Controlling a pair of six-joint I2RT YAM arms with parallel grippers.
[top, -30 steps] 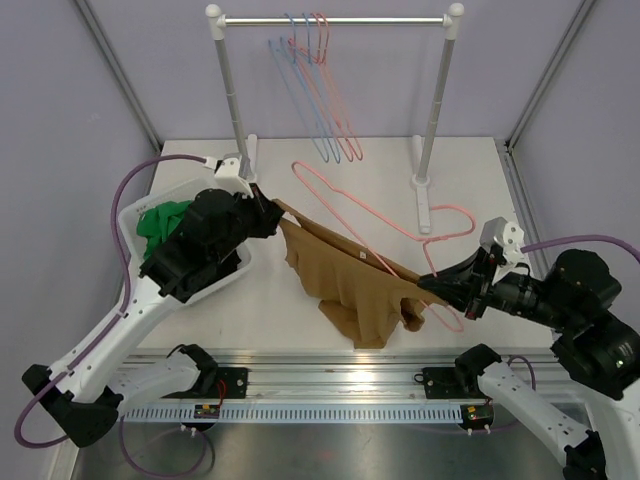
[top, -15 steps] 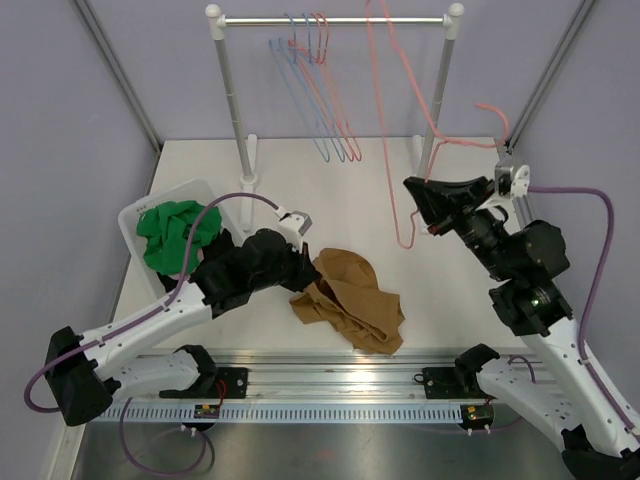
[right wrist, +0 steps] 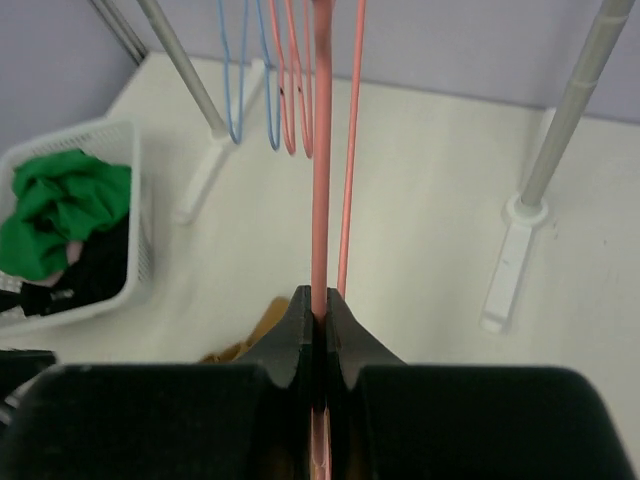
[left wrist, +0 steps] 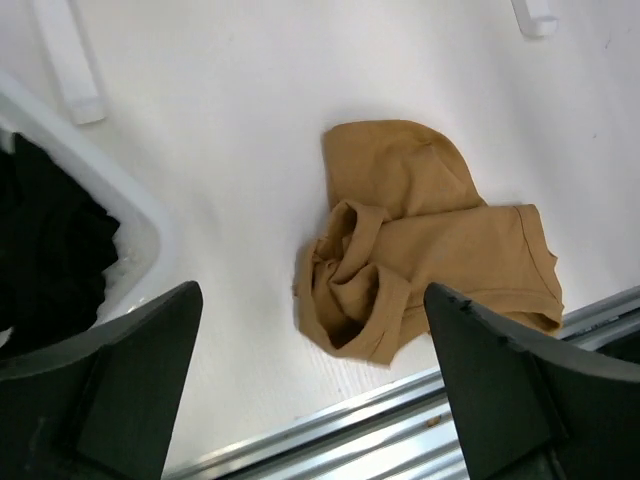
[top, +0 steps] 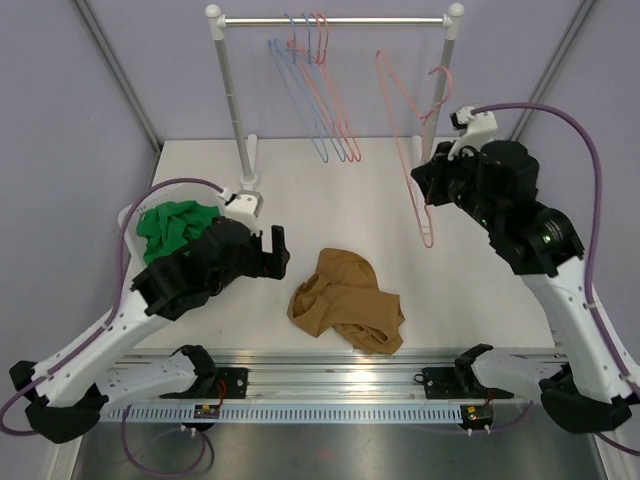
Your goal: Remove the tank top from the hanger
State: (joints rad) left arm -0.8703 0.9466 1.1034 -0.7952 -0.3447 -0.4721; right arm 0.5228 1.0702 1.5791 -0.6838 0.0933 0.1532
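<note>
The tank top is lying free. My right gripper will next move outward and toward the hung pink hangers to let go of the hanger on the rack's top bar (top: 352, 21).
The brown tank top (top: 345, 305) lies crumpled on the table near the front edge, free of the hanger; the left wrist view shows it (left wrist: 420, 240) just ahead of my fingers. My left gripper (top: 277, 250) hovers to its left, open and holding nothing (left wrist: 312, 320). My right gripper (top: 432, 182) is shut on the bare pink wire hanger (top: 397, 130), held upright in the air by the rack's right post. In the right wrist view the jaws (right wrist: 320, 305) pinch the hanger's wire (right wrist: 320, 150).
A white basket (top: 130, 215) with green cloth stands at the left. The clothes rack (top: 330, 20) at the back carries several blue and pink hangers (top: 305, 70). Its feet (top: 428, 200) rest on the table. A metal rail (top: 340, 365) runs along the near edge.
My left gripper opened, let go of the tank top and drew back to the left. My right arm lifted the freed hanger up and over toward the rack's right post.
</note>
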